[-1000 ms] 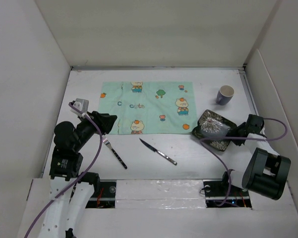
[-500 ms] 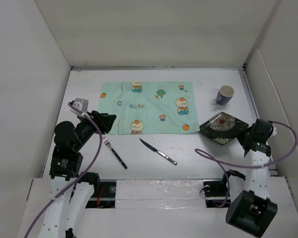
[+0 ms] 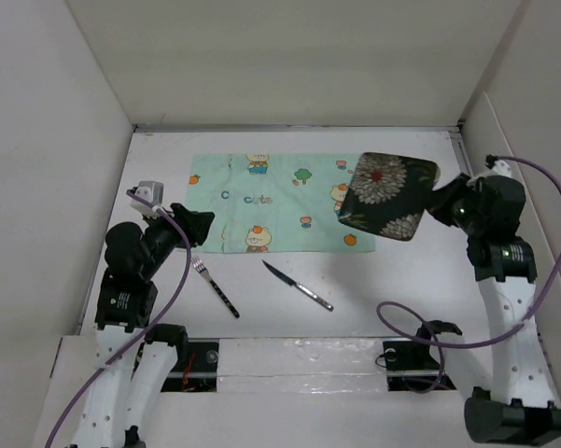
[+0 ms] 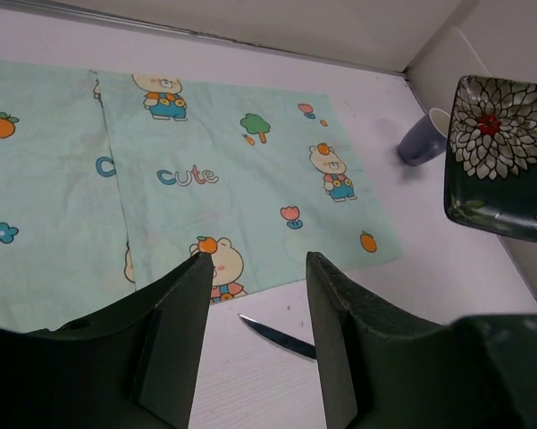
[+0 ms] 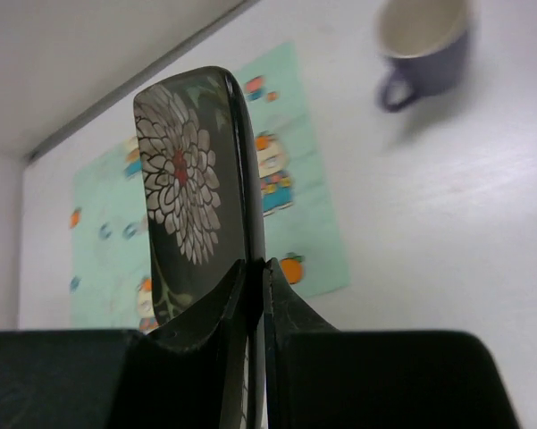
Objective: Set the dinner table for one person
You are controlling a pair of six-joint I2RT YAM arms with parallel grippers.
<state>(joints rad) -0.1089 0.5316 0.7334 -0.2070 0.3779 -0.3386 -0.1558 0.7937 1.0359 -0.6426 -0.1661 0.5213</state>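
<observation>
The right gripper moves down and to the left in the top view over the placemat's bare middle point(image 3: 269, 200) next, lowers the plate and releases it.
My right gripper point(image 3: 436, 201) is shut on the rim of a dark square plate with white flowers point(image 3: 387, 195) and holds it in the air over the right end of the mint-green placemat point(image 3: 261, 201). The plate also shows in the right wrist view point(image 5: 189, 192) and the left wrist view point(image 4: 500, 156). A purple cup point(image 5: 424, 40) stands on the white dinner table point(image 3: 373, 280) at the back right. A fork point(image 3: 215, 287) and a knife point(image 3: 299, 286) lie in front of the placemat. My left gripper point(image 4: 250, 295) is open and empty above the table, near the fork.
White walls close in the table on the left, back and right. The arm cables hang at the near edge.
My right arm has lifted the plate off the table and swung it up and left, over the placemat's right end, now hiding the cup from above. The left arm has hardly moved.
</observation>
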